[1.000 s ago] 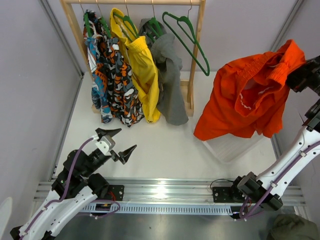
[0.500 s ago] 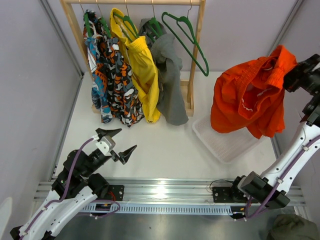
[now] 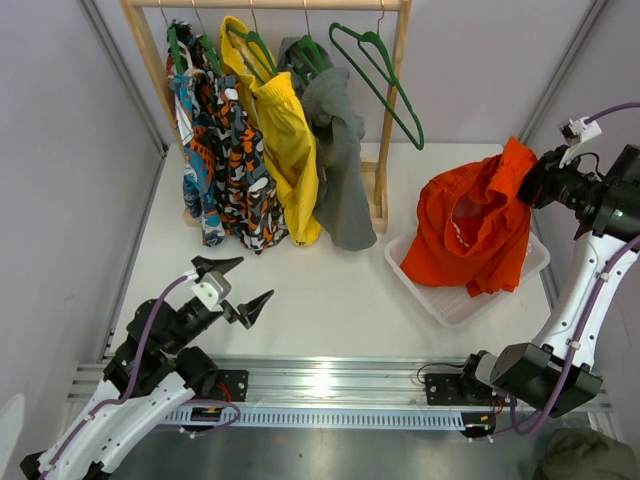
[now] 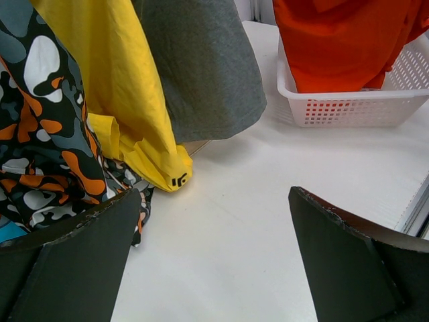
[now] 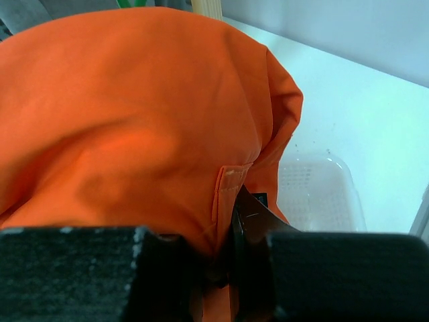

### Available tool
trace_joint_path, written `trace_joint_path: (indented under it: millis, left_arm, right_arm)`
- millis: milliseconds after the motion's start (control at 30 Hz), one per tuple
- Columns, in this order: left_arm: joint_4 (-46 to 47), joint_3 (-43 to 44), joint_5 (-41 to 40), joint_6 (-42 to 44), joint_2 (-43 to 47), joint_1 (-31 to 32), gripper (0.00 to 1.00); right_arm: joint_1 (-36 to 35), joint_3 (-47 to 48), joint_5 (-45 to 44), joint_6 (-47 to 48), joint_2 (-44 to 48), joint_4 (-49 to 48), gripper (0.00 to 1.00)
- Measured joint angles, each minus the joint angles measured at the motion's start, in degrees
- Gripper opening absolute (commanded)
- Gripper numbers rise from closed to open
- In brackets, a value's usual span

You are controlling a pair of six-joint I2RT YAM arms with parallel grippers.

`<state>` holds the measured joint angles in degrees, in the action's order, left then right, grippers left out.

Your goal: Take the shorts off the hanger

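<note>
The lower part of the shorts already hangs over the white basket (image 3: pixel 455 300) (image 5: pixel 318 194), so my right gripper should go down and to the left in the top view, over the basket, to release the shorts.
The orange-red shorts (image 3: pixel 472 225) hang from my right gripper (image 3: pixel 533 180), which is shut on their top edge, with their lower part draped into the white basket (image 3: pixel 455 300). In the right wrist view the shorts (image 5: pixel 134 114) fill most of the frame and the fabric is pinched between the fingers (image 5: pixel 251 215). The bare green hanger (image 3: pixel 380 75) hangs on the wooden rack (image 3: pixel 398 60), apart from the shorts. My left gripper (image 3: pixel 235 287) stands open low at the near left, holding nothing; the left wrist view shows only table between its fingers (image 4: pixel 335 268).
On the rack hang patterned garments (image 3: pixel 215 130), yellow shorts (image 3: pixel 285 130) and a grey garment (image 3: pixel 335 150) on green hangers. The basket (image 4: pixel 362 107) sits at the right of the table. Grey walls close in both sides; a metal rail runs along the near edge.
My right gripper has swung down and back over the basket with the shorts, which were spread high and now hang bunched into the basket. The left arm has not moved.
</note>
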<state>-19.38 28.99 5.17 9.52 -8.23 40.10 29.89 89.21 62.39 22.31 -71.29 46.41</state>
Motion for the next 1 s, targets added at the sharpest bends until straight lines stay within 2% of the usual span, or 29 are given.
trace_joint_path:
  millis: [800,1000]
  left_arm:
    - [-0.02,0.00,0.00,0.00,-0.09,0.00,0.99]
    - [0.00,-0.02,0.00,0.00,-0.09,0.00,0.99]
  right_arm:
    - [-0.07,-2.97,-1.75,5.64,1.22,2.36,0.00]
    - [-2.36,-6.43,-4.33,6.91,1.20,2.10,0.00]
